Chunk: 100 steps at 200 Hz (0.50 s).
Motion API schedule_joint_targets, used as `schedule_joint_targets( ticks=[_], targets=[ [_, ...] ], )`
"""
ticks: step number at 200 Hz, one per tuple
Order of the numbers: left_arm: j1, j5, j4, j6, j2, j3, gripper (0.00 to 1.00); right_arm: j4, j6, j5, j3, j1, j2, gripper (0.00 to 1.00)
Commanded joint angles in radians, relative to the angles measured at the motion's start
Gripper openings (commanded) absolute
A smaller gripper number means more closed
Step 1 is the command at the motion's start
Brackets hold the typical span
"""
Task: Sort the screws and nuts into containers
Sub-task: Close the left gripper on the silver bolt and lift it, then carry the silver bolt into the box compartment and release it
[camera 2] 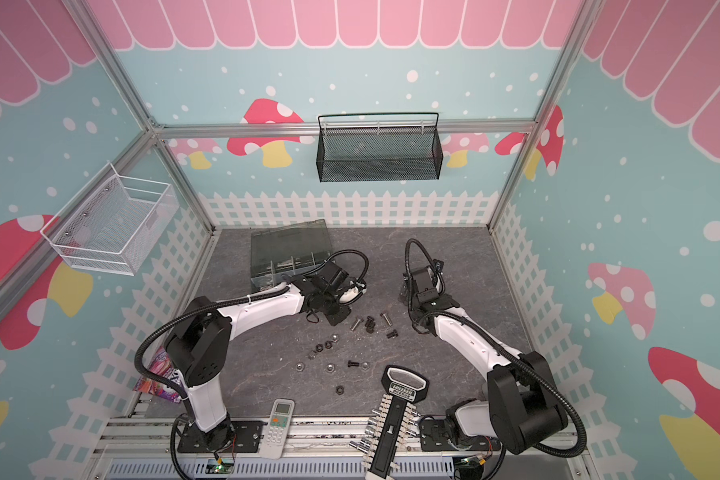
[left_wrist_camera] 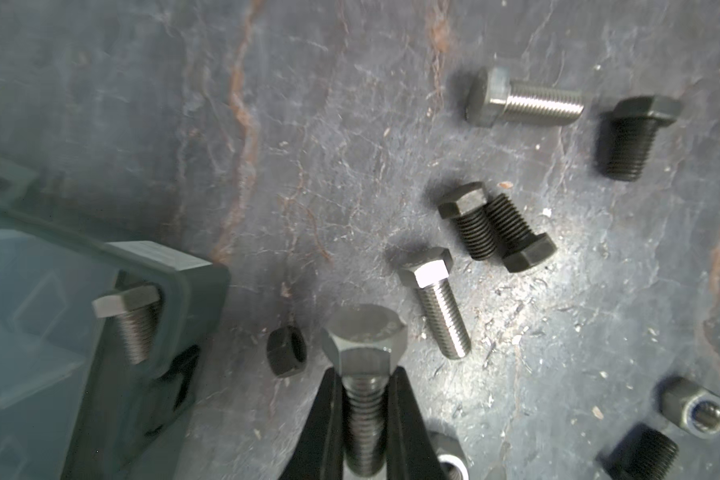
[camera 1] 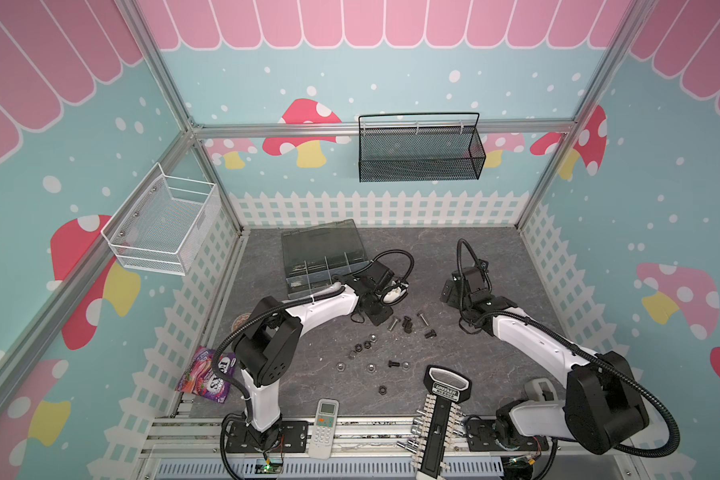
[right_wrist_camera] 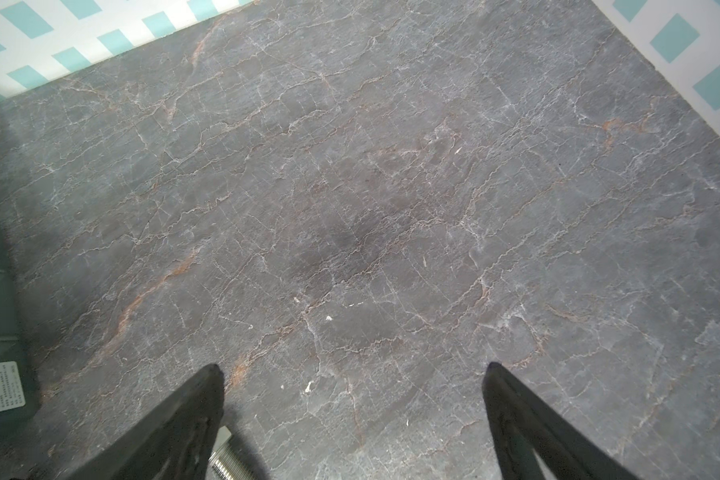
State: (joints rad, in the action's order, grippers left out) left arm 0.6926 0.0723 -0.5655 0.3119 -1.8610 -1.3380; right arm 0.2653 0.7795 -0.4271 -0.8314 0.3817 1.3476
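Observation:
A silver screw is already in the corner container, so my left gripper needs to move there over the organizer box's rim and let go of the threaded shank.
My left gripper (left_wrist_camera: 364, 374) is shut on the threaded shank of a silver screw (left_wrist_camera: 364, 336), just above the table beside the organizer box (camera 1: 292, 286). In a top view this gripper (camera 1: 380, 316) sits at the box's near right corner. One screw (left_wrist_camera: 132, 320) lies inside a corner container (left_wrist_camera: 38, 332). Loose screws (camera 1: 406, 322), silver and black, lie right of the gripper. Several nuts (camera 1: 362, 345) are scattered nearer the front. My right gripper (right_wrist_camera: 352, 370) is open over bare table, with a silver screw (right_wrist_camera: 221, 461) by one finger; it (camera 1: 449, 295) hangs right of the screws.
A black socket rack (camera 1: 441, 411) and a white remote (camera 1: 325, 428) lie at the front edge. A candy packet (camera 1: 208, 376) sits front left. A white wire basket (camera 1: 163, 224) and a black mesh basket (camera 1: 420, 153) hang on the walls.

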Motion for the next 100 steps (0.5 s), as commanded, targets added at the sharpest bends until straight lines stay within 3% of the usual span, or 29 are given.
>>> schedule_joint_targets(
  ticks=[1, 100],
  targets=[
    [-0.046, -0.042, 0.022, 0.045, 0.04, -0.02, 0.03, 0.012, 0.018, -0.013, -0.019, 0.005, -0.009, 0.98],
    [-0.227, -0.099, 0.05, 0.071, 0.049, -0.027, 0.04, 0.011, 0.021, -0.007, -0.017, 0.006, -0.001, 0.98]
  ],
)
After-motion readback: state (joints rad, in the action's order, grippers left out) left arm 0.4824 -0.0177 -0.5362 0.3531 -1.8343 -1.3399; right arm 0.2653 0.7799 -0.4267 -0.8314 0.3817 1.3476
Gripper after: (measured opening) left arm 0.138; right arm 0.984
